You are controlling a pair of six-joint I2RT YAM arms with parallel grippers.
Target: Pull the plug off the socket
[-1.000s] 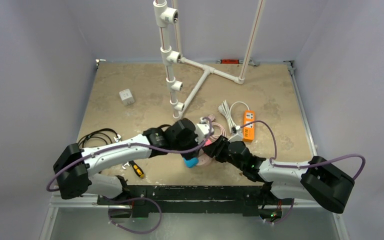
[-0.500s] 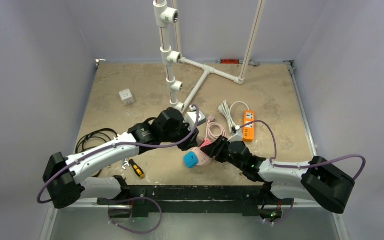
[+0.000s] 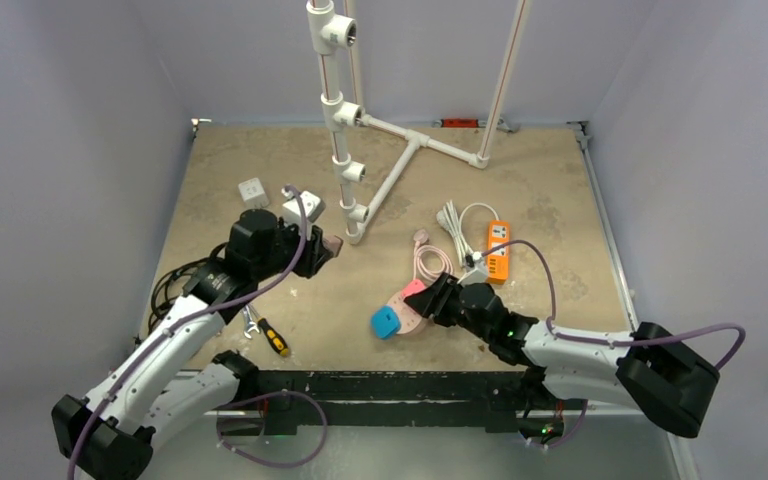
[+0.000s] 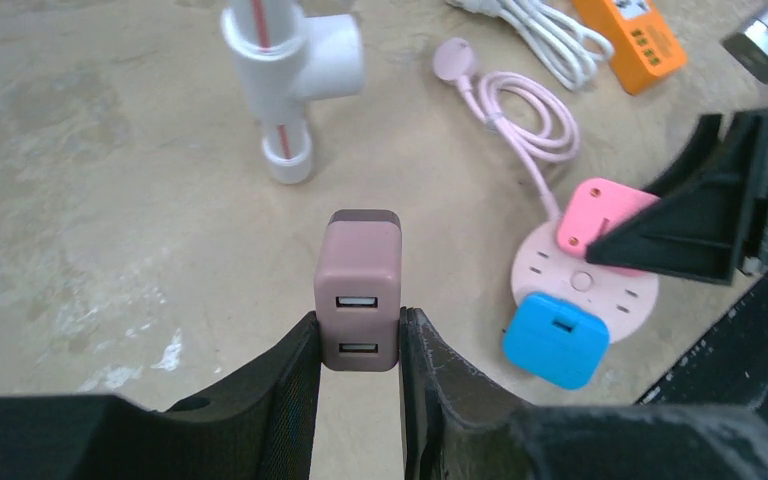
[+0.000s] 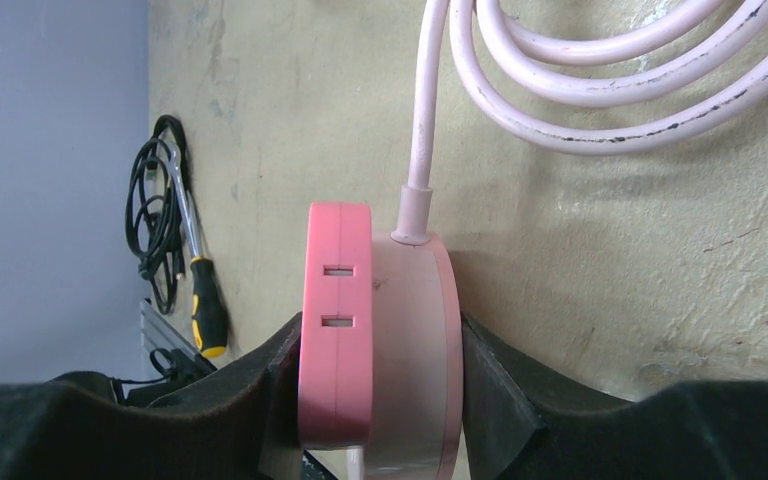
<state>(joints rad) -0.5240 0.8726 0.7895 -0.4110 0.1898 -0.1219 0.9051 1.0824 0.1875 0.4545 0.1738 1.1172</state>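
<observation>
I should move my left gripper toward the white cube adapter next, then down to the table beside it, because the mauve plug is off the socket.
My left gripper is shut on a mauve two-port USB plug and holds it in the air, well left of the socket; the top view shows that plug at my left gripper. The round pale-pink socket lies on the table with a blue plug and a pink plug still on it. My right gripper is shut across the socket and the pink plug on its face.
A white pipe frame stands at the back centre. An orange power strip, a white cable bundle and the socket's coiled pink cord lie right of centre. A white cube adapter, black cables and a screwdriver lie on the left.
My left arm swung left and back, carrying the mauve plug away from the socket and uncovering the blue plug. The right gripper and socket stayed put.
</observation>
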